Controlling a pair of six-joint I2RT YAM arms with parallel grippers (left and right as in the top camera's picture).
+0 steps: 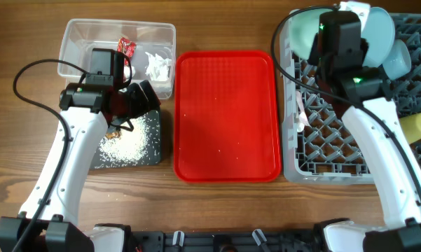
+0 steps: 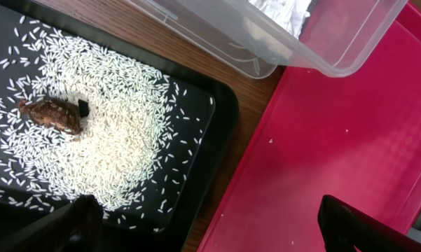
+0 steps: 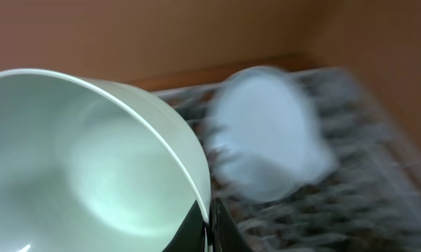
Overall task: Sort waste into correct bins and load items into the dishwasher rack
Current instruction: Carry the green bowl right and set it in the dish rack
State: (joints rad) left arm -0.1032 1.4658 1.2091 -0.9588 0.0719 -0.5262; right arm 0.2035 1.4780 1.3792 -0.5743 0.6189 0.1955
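Free slots (image 3: 195, 105) beside the light blue plate are below my right gripper, so it should turn, move toward the red serving tray, lower the bowl and then let go of it.
My right gripper (image 3: 210, 220) is shut on the rim of the pale green bowl (image 3: 91, 161), held over the far left of the grey dishwasher rack (image 1: 329, 157); the bowl shows in the overhead view (image 1: 300, 31). A light blue plate (image 1: 377, 31), light blue bowl (image 1: 398, 59) and yellow cup (image 1: 417, 126) stand in the rack. My left gripper (image 2: 210, 224) is open and empty over the black tray's (image 2: 217, 119) right edge. The tray holds rice crumbs (image 2: 119, 133) and a brown lump (image 2: 52, 115). The clear tub (image 1: 80, 38) holds a red wrapper (image 1: 127, 47) and white tissue (image 1: 157, 64).
The red serving tray (image 1: 228, 115) lies between the black tray and the rack, with a few stray crumbs on it. White cutlery (image 1: 299, 112) sits at the rack's left edge. The right wrist view is motion-blurred.
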